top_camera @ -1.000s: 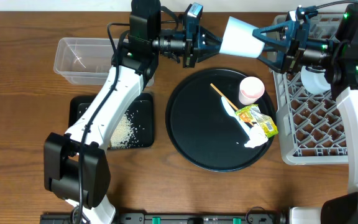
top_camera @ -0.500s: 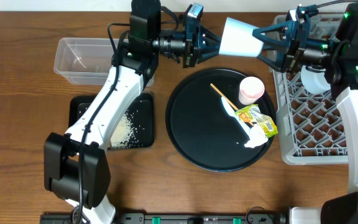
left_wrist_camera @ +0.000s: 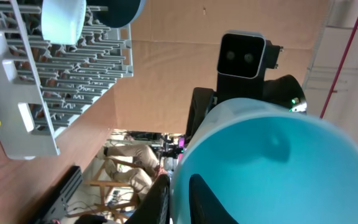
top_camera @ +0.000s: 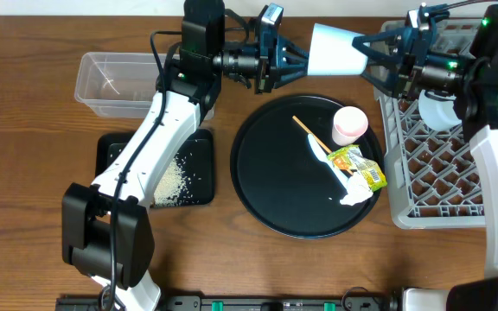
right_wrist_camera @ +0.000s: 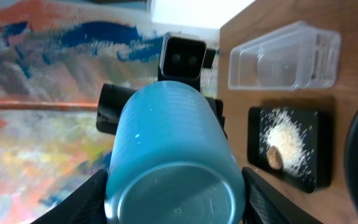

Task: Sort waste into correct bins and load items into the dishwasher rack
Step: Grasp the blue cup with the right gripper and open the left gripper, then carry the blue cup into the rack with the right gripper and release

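Observation:
The grey rack's near end (top_camera: pixel 463 183) lies below and back, so my right gripper will bring the light-blue cup back and down onto the empty pegs there and release.
The small light-blue cup (top_camera: pixel 335 50) hangs on its side in the air above the back of the table. My left gripper (top_camera: pixel 296 59) is shut on its rim, one finger inside (left_wrist_camera: pixel 179 193). My right gripper (top_camera: pixel 372 47) is shut around its base (right_wrist_camera: pixel 174 193). The pink cup (top_camera: pixel 349 125), yellow-green wrapper (top_camera: pixel 359 166) and white tissue (top_camera: pixel 353 192) lie on the round black tray (top_camera: pixel 275 190). The grey rack (top_camera: pixel 430 164) at the right holds the pale bowl (top_camera: pixel 437 108). Rice (top_camera: pixel 175 181) and the brown lump (right_wrist_camera: pixel 274 158) lie in the black rectangular tray (top_camera: pixel 111 155).
The clear tub (top_camera: pixel 115 82) stands at the back left, behind the black rectangular tray. A thin wooden stick (top_camera: pixel 305 130) lies on the round tray next to the pink cup. A dark-blue plate edge (left_wrist_camera: pixel 122 9) shows in the rack in the left wrist view.
My right gripper has risen slightly, lifting the cup's base so the cup lies more level. The left arm has not moved.

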Motion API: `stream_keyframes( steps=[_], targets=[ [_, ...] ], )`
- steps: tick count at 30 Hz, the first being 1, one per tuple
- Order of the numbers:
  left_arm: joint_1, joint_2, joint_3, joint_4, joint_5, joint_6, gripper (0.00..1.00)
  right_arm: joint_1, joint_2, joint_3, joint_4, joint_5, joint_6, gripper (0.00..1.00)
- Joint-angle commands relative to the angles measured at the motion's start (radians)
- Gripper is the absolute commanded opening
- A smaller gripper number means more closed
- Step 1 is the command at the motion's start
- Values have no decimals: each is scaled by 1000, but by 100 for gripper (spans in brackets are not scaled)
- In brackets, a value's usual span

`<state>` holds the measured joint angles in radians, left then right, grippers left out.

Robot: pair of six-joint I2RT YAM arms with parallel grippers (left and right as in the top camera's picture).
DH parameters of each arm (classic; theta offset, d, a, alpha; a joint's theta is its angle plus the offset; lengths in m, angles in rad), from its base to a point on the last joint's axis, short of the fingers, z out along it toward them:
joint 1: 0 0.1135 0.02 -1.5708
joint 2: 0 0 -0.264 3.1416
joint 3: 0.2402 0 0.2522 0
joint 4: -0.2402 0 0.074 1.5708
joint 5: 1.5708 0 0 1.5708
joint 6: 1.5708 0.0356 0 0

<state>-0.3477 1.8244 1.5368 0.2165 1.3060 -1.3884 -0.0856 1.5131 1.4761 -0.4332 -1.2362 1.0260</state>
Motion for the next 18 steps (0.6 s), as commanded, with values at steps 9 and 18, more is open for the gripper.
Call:
stream_keyframes(
  steps=[9, 18],
  targets=[
    [37, -6, 9, -41, -2, 129, 13, 14, -96, 0, -118, 221, -128, 2],
    [74, -6, 9, -467, -126, 462, 13, -17, -116, 99, -407, 488, -305, 1]
  ],
)
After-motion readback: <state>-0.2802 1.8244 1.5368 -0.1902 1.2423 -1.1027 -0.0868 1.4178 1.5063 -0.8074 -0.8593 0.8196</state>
